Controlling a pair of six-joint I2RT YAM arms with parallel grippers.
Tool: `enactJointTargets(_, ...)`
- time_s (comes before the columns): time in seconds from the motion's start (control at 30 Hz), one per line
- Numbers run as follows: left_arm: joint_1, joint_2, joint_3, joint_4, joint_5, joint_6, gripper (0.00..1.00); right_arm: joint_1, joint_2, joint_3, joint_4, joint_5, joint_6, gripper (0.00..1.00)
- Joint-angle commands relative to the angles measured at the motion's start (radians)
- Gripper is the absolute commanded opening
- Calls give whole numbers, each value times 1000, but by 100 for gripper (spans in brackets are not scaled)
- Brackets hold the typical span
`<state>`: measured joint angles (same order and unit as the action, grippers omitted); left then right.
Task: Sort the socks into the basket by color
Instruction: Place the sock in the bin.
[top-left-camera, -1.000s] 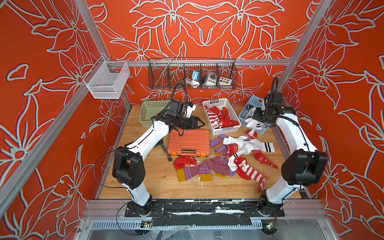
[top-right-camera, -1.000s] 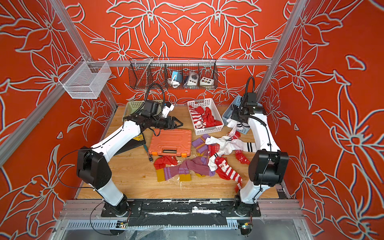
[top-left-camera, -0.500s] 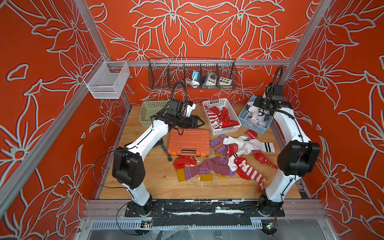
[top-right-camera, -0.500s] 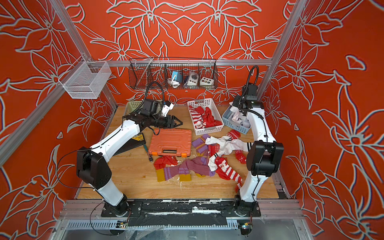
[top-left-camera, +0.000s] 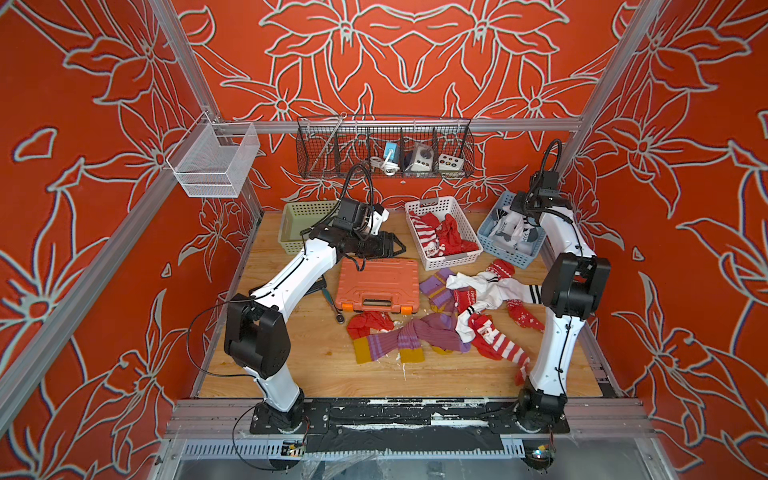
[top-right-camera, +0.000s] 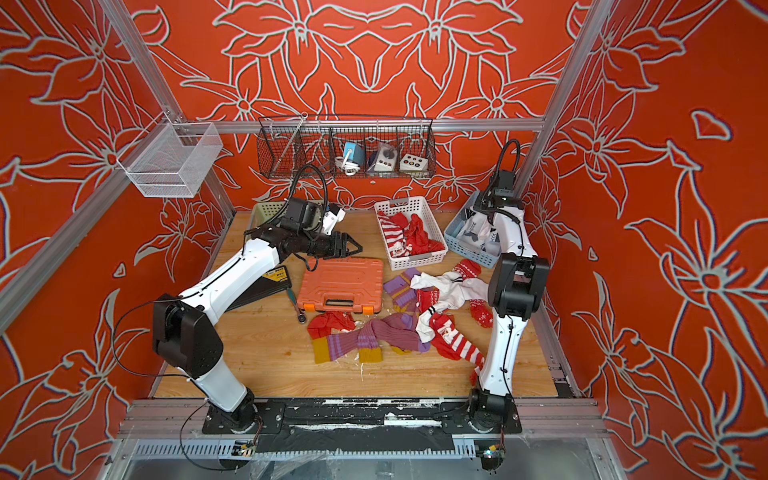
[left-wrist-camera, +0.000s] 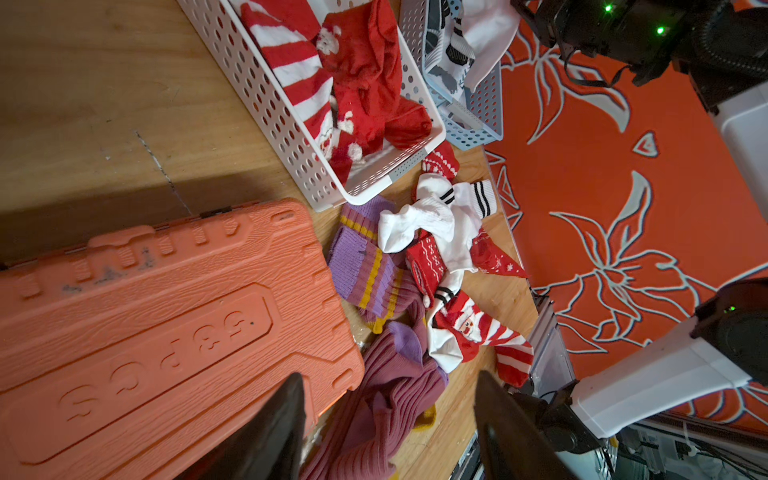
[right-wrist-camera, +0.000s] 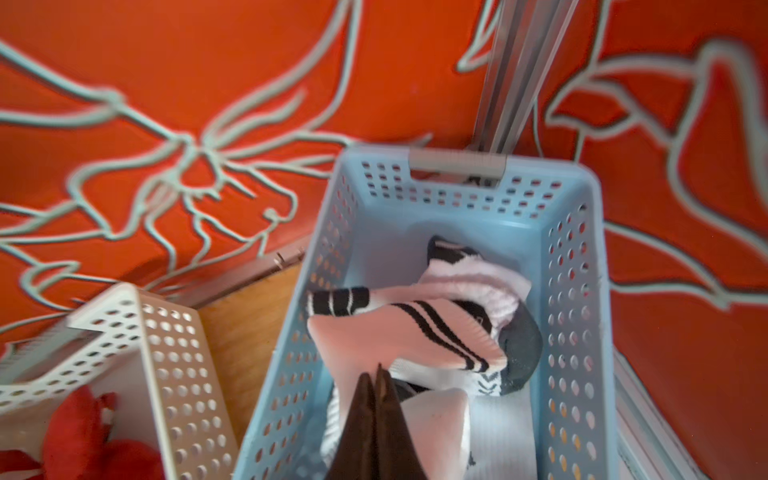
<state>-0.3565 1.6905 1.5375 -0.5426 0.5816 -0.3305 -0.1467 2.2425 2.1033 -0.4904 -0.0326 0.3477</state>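
I should lower my right gripper toward the white socks below it inside the blue basket and release the white sock with its own color.
Loose socks lie in a heap at the table's right: purple ones with mustard toes (top-left-camera: 419, 336), a red-and-white striped one (top-left-camera: 498, 345), a white one (top-left-camera: 494, 286) and a red snowflake one (top-left-camera: 523, 320). The white basket (top-left-camera: 446, 259) holds red socks (left-wrist-camera: 365, 83). My right gripper (right-wrist-camera: 376, 370) hangs over the blue basket (right-wrist-camera: 573, 291), shut on a white sock with black stripes (right-wrist-camera: 399, 332) that droops onto other white socks inside. My left gripper (left-wrist-camera: 388, 376) is open and empty, hovering by the far edge of the orange case, pointed at the sock heap.
An orange tool case (top-left-camera: 376, 284) lies mid-table, with a ratchet (top-left-camera: 332, 299) at its left. A green basket (top-left-camera: 291, 237) stands at the back left behind my left arm. A wire rack (top-left-camera: 386, 149) and a mesh bin (top-left-camera: 212, 162) hang on the walls.
My right gripper carried the white sock farther back over the blue basket. The left arm stayed where it was.
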Motion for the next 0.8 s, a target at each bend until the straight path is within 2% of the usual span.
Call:
enactJointTargets(0.0,14,-27,-20,-27,-18,-2,63,-11,61,44,-127,-40,34,0)
enactJointTargets(0.3,37,-57,-90,-43,-45,-62,63,-16,120,102,-237,-74,58,1)
enactJointTargets(0.4,49,-70,-112,-36,-48,-79,63,-16,109,113,-243,-82,56,12)
enactJointTargets(0.63,67,-84,-137,-35,-57,-102,63,-16,64,127,-259,-100,53,53)
enactJointTargets(0.77,68,-89,-144,-44,-86,-112,63,-14,29,126,-270,-100,47,66)
